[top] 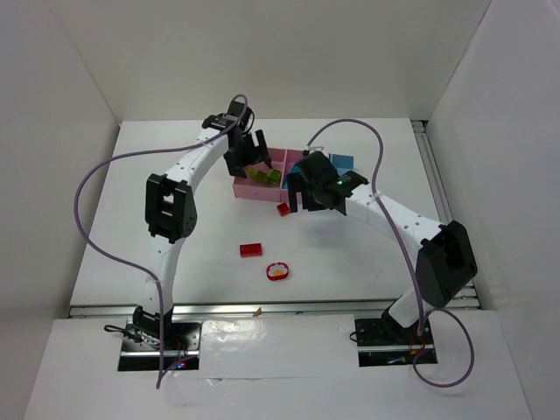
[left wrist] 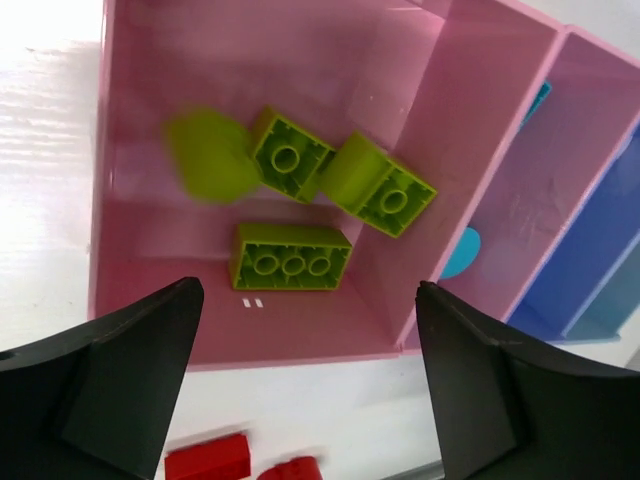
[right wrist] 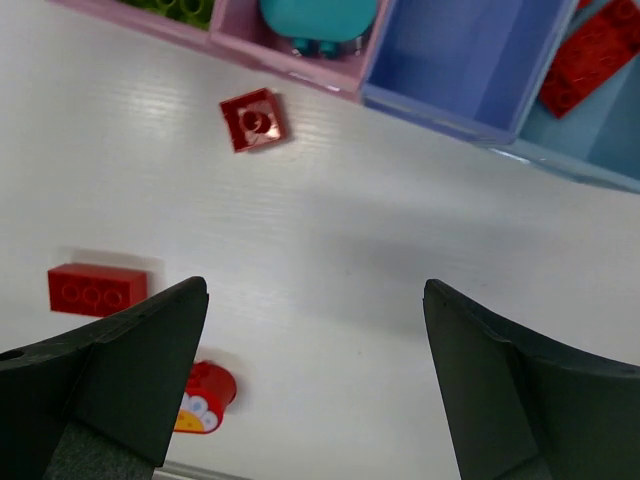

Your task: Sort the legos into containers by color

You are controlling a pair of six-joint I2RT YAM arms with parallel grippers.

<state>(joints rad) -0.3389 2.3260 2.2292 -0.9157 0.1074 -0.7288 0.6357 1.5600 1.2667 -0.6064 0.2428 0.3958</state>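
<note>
The small red square brick (right wrist: 254, 121) lies loose outside the bins, so I will move my right gripper to the left in the top view and down around it.
The containers are a joined row: a wide pink bin (left wrist: 150, 200), a narrow pink bin (left wrist: 500, 180) and two blue bins (left wrist: 590, 250). Several lime green legos (left wrist: 292, 256) lie in the wide pink bin; one (left wrist: 205, 155) is blurred. A teal piece (right wrist: 318, 18) sits in the narrow pink bin, and a red brick (right wrist: 595, 50) in the far blue bin. On the table are a small red square brick (right wrist: 254, 121), a long red brick (right wrist: 97, 289) and a round red-rimmed piece (right wrist: 205, 398). My left gripper (left wrist: 310, 380) is open and empty above the wide bin's near wall. My right gripper (right wrist: 315, 390) is open and empty over the table.
In the top view the bins (top: 262, 185) stand at the table's far middle, with the red brick (top: 251, 250) and the round piece (top: 277, 270) nearer the front. White walls enclose the table. Purple cables loop above both arms.
</note>
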